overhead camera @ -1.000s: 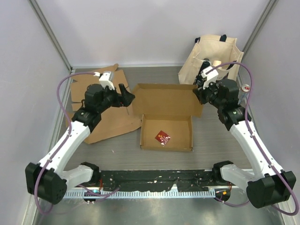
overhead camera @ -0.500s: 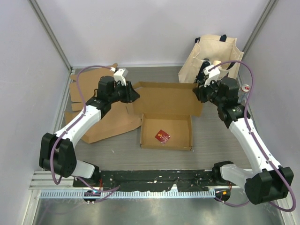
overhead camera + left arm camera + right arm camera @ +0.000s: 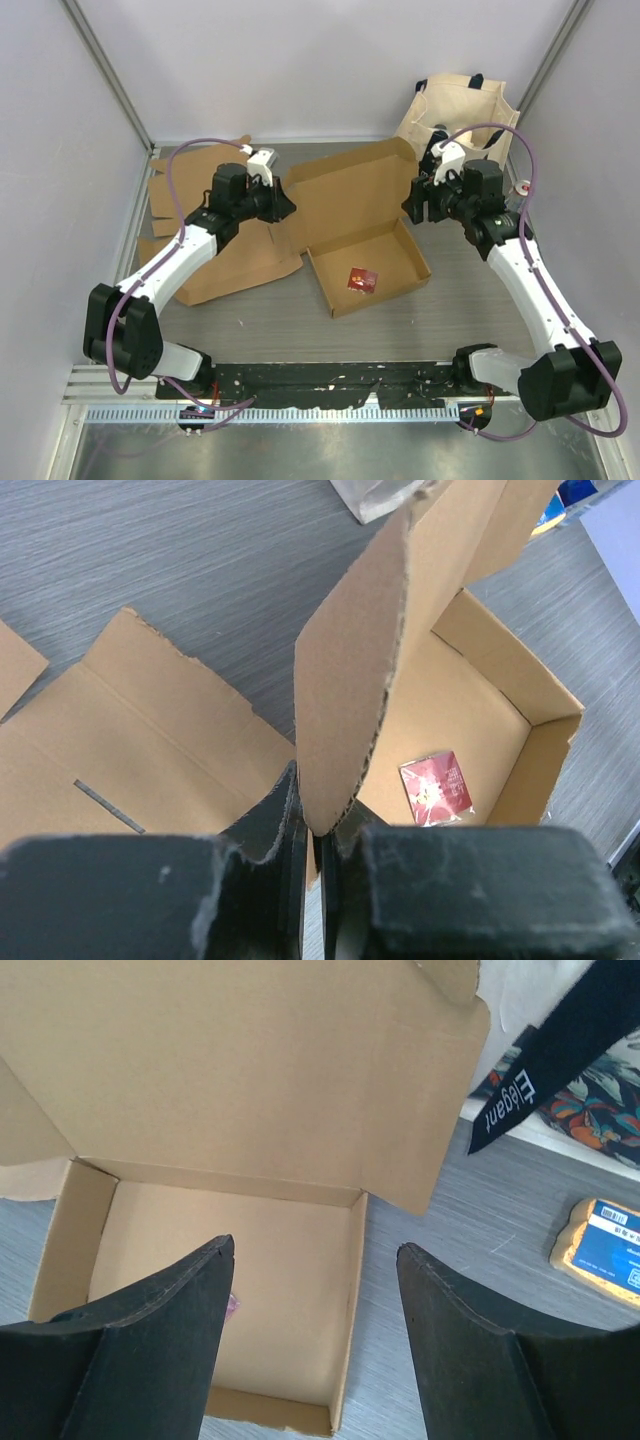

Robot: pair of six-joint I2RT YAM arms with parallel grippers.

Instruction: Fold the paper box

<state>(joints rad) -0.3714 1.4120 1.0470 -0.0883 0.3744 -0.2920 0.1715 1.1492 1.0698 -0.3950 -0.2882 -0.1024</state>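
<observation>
The open fingers of the robot's right gripper will move outward next, from above the tray (image 3: 270, 1260) toward the tote bag, around the lid's free edge.
The paper box (image 3: 395, 262) is an open brown cardboard tray lying askew in the middle of the table. Its lid (image 3: 350, 190) is raised behind it and a red packet (image 3: 362, 279) lies inside. My left gripper (image 3: 281, 206) is shut on the left edge of the lid. In the left wrist view the cardboard flap (image 3: 350, 680) rises from between the closed jaws of that gripper (image 3: 318, 820). My right gripper (image 3: 412, 205) hangs open by the lid's right end, holding nothing. In the right wrist view that gripper (image 3: 315, 1247) has its fingers spread above the tray (image 3: 270, 1260).
Flat cardboard sheets (image 3: 215, 255) lie at the left under my left arm. A cream tote bag (image 3: 450, 110) stands at the back right, its black strap (image 3: 560, 1050) close to my right gripper. A blue packet (image 3: 610, 1250) lies on the table to the right.
My left gripper has reached the lid's left edge and closed on it. My right gripper has let go of the lid and opened. The box has swung askew and its lid has tipped further back.
</observation>
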